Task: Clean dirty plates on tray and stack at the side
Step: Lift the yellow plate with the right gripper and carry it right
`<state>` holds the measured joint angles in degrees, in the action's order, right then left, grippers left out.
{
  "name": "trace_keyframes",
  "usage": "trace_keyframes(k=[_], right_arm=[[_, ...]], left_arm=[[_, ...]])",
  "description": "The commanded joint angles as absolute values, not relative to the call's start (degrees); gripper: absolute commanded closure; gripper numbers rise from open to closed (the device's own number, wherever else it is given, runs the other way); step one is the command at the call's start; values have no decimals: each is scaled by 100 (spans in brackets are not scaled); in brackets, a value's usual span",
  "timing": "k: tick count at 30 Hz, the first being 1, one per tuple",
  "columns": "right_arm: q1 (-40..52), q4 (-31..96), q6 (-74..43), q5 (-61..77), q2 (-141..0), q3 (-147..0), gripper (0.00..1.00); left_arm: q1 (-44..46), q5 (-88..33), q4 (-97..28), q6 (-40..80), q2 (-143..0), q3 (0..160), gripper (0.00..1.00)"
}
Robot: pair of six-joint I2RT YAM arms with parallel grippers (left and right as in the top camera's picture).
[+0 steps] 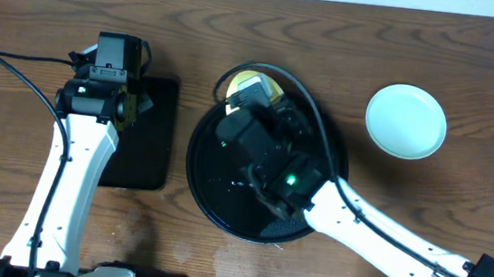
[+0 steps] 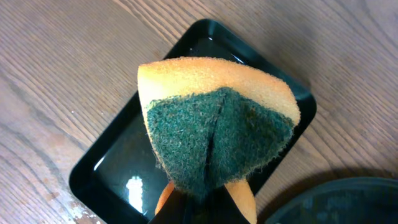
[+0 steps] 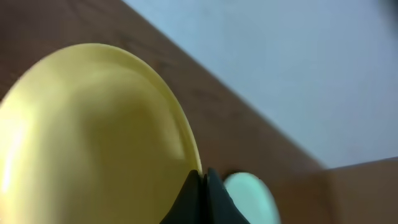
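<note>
I should swing my right gripper past the mint-blue plate, then down to let go of the yellow plate's rim on clear wood, to the gripper's right in the overhead view.
My right gripper is shut on the rim of the pale yellow plate and holds it tilted above the far part of the large round black tray; overhead, the plate is mostly hidden by the arm. A pale mint-blue plate lies on the wood tabletop to the right of the tray, also showing in the right wrist view. My left gripper is shut on a folded sponge, orange with a green scouring face, above the small rectangular black tray. A third plate is not visible.
The rectangular black tray sits left of the round tray, under the left arm. The round tray's rim shows in the left wrist view. The table's far edge meets a white wall.
</note>
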<state>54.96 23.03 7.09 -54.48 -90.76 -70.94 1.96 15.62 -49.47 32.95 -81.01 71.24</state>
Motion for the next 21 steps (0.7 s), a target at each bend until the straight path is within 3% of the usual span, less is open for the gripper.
trace_keyframes(k=[1, 7, 14, 21], right_arm=[[5669, 2032, 1907, -6978, -8978, -7234, 99], [5808, 1514, 2950, -7566, -8978, -7234, 99], [5822, 1518, 3035, -7566, -8978, -7234, 99], [5704, 2062, 1424, -7347, -8969, -7234, 99]], left_arm=[[167, 1496, -4969, 3260, -8160, 7131, 92], [167, 1496, -4965, 3260, -8165, 7096, 92], [167, 1496, -4965, 3258, -8165, 7050, 92], [167, 1498, -4967, 3256, -8165, 7050, 92]])
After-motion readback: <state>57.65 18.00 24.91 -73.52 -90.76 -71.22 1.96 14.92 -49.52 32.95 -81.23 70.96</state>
